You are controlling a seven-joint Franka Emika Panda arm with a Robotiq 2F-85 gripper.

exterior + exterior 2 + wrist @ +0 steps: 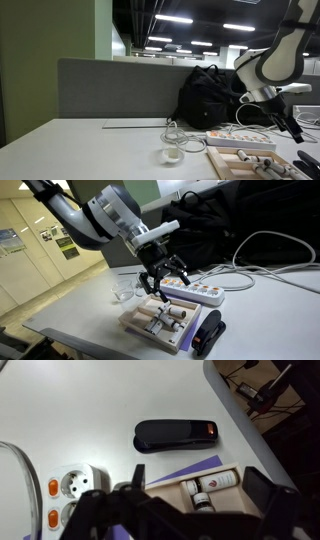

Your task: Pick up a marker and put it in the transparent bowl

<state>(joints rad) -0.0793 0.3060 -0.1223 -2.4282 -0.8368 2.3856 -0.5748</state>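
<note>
My open gripper needs to descend into the tray, fingers on both sides of the marker's body, because the white marker lies below it in the wooden tray.
Several white markers lie in a shallow wooden tray; they also show in an exterior view. My gripper is open and empty. It hovers just above the tray, with one finger on each side of the markers. In both exterior views the gripper points down over the tray. The transparent bowl stands empty on the table, beside the tray and apart from the gripper.
A black stapler lies beside the tray. A white power strip with cables lies near it. A purple sheet sticks out from under the tray. A black backpack stands behind, and the table edge is close.
</note>
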